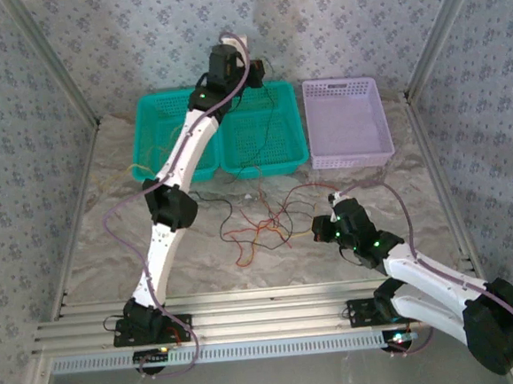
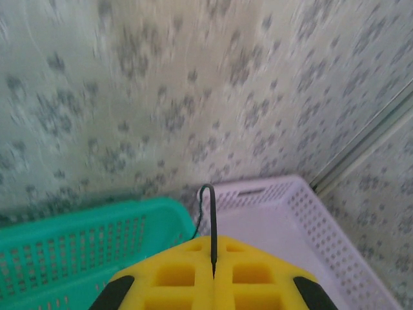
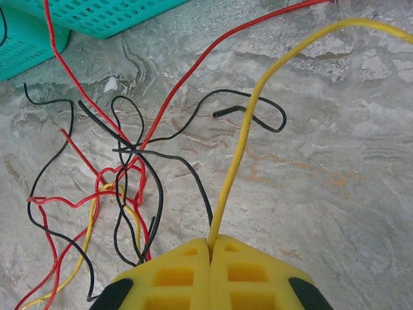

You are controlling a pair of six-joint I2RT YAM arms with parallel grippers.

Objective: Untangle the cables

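The green basket [image 2: 126, 242] beside the lilac basket has its open inside below my fingers. My left gripper will go down toward it next and let go of the black cable [image 2: 212, 222].
The cables, thin red, black and yellow wires, lie in a loose tangle [image 1: 263, 223] on the marble tabletop in front of the baskets. My left gripper [image 1: 256, 70] hangs high over the green baskets, shut on a black cable [image 2: 212, 222] that arches out of the yellow fingertips and drops to the left. My right gripper [image 1: 317, 232] is low at the tangle's right side, shut on a yellow cable [image 3: 236, 155] that runs up and off to the right. The knotted wires [image 3: 126, 158] lie to its left in the right wrist view.
Two green baskets [image 1: 156, 97] [image 1: 300, 122] stand side by side at the back, with a lilac basket [image 1: 384, 120] to their right. The left wrist view has the green basket [image 2: 77, 239] and the lilac basket [image 2: 303, 219] below it. Patterned walls enclose the table.
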